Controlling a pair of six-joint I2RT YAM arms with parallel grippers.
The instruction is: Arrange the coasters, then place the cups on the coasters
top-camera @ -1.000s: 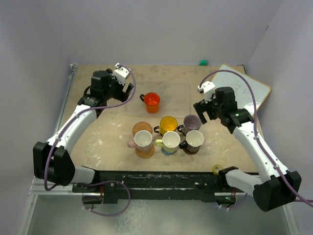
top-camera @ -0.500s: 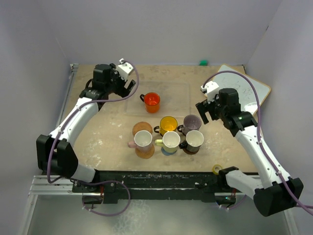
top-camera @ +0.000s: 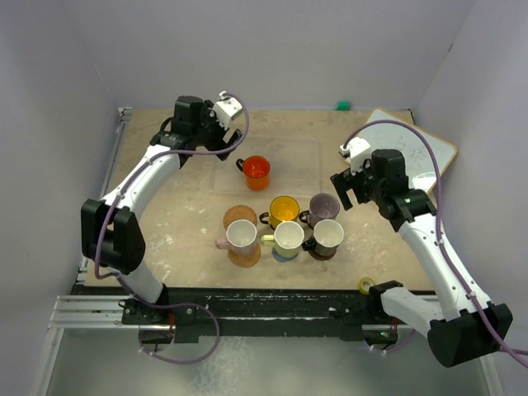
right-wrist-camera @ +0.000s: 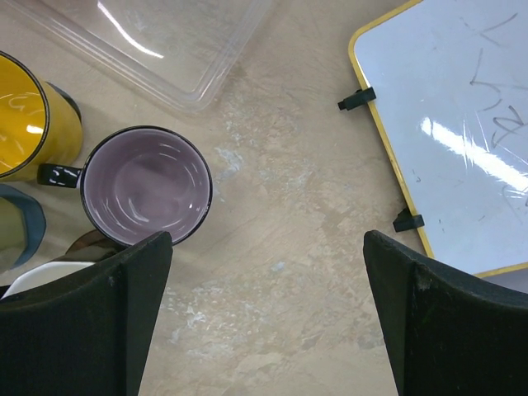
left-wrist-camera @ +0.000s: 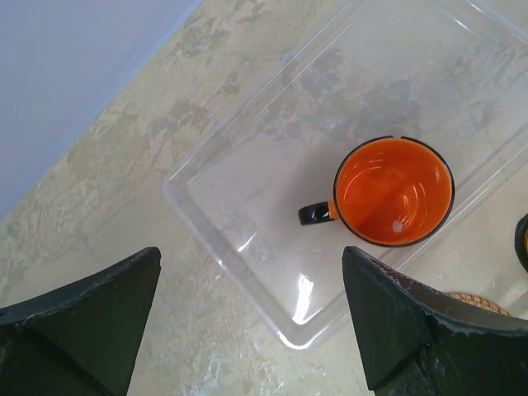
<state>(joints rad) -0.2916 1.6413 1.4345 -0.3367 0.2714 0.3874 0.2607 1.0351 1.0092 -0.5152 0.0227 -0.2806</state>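
Note:
The red-orange cup [top-camera: 256, 169] stands below my left gripper, to its right in the top view, so the gripper should slide over next and lower onto the red-orange cup's far rim beside the handle.
A red-orange cup [top-camera: 256, 169] stands alone in a clear tray [top-camera: 297, 153]; in the left wrist view this cup [left-wrist-camera: 394, 191] lies ahead and to the right of my open left gripper [left-wrist-camera: 252, 330], which hovers over the tray's corner [left-wrist-camera: 247, 190]. The other cups are grouped together: yellow [top-camera: 284, 208], mauve-grey [top-camera: 323, 206], pink [top-camera: 241, 235], pale yellow-green [top-camera: 289, 237] and black [top-camera: 327, 236]. One orange-brown coaster [top-camera: 238, 214] lies bare; others peek out under the front cups. My right gripper [right-wrist-camera: 268, 322] is open over bare table, right of the mauve-grey cup [right-wrist-camera: 147, 186].
A whiteboard [top-camera: 412, 153] lies at the back right, seen close in the right wrist view [right-wrist-camera: 462, 124]. A small yellow tape roll [top-camera: 366, 285] sits at the near edge, and a green object [top-camera: 343, 105] by the back wall. Walls enclose the table on three sides.
My left arm has swung back and to the right, toward the tray's far left side. The right arm has barely shifted. No cup or coaster has moved.

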